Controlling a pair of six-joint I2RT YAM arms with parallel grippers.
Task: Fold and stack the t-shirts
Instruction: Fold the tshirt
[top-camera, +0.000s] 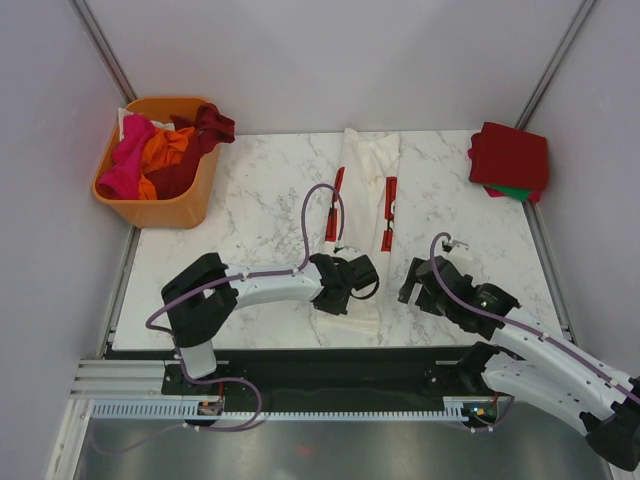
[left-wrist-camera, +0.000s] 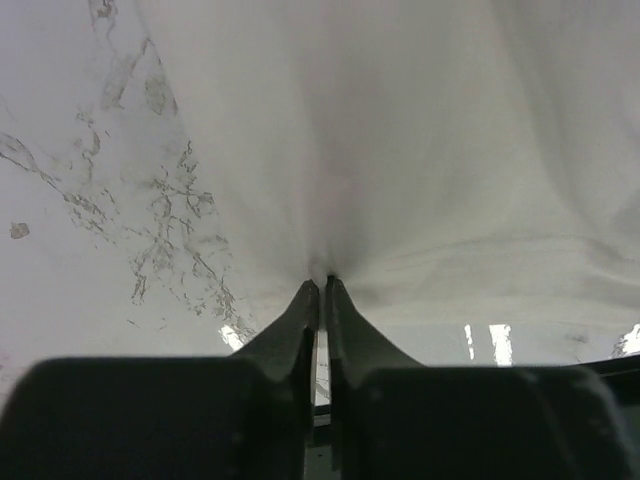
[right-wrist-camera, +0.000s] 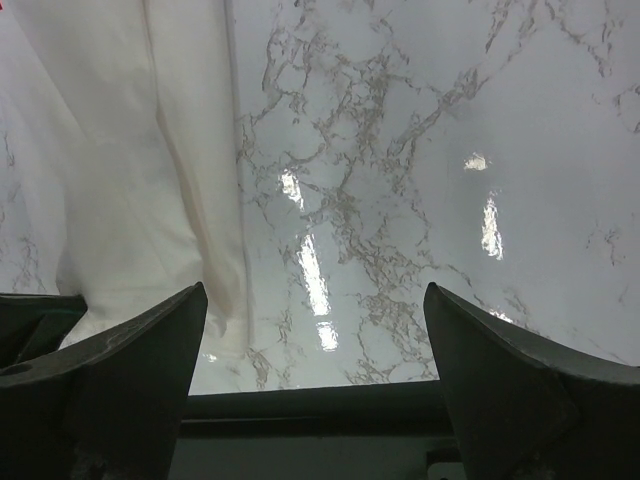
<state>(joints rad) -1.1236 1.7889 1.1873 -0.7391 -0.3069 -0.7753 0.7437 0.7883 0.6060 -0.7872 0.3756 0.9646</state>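
Observation:
My right gripper has bare marble between its open fingers, so I will lower it back and to the left in the top view, onto the folded t-shirt's loose near corner (top-camera: 375, 328) (right-wrist-camera: 234, 342).
A cream-white t-shirt (top-camera: 366, 190) with red print lies folded into a long strip down the middle of the marble table (top-camera: 250, 210). My left gripper (top-camera: 352, 283) sits at the strip's near end, shut on the cream-white t-shirt (left-wrist-camera: 400, 150), and the cloth puckers at its tips (left-wrist-camera: 322, 282). My right gripper (top-camera: 412, 290) hovers open just right of the strip, with the cloth's edge (right-wrist-camera: 130, 180) beside its left finger (right-wrist-camera: 150, 340) and bare marble between the fingers. A stack of folded t-shirts (top-camera: 510, 158), red on top with green beneath, rests at the far right corner.
An orange plastic basket (top-camera: 170, 210) at the far left holds pink, orange and dark red shirts (top-camera: 160, 150). White walls close in on three sides. The table's near edge runs right under both grippers.

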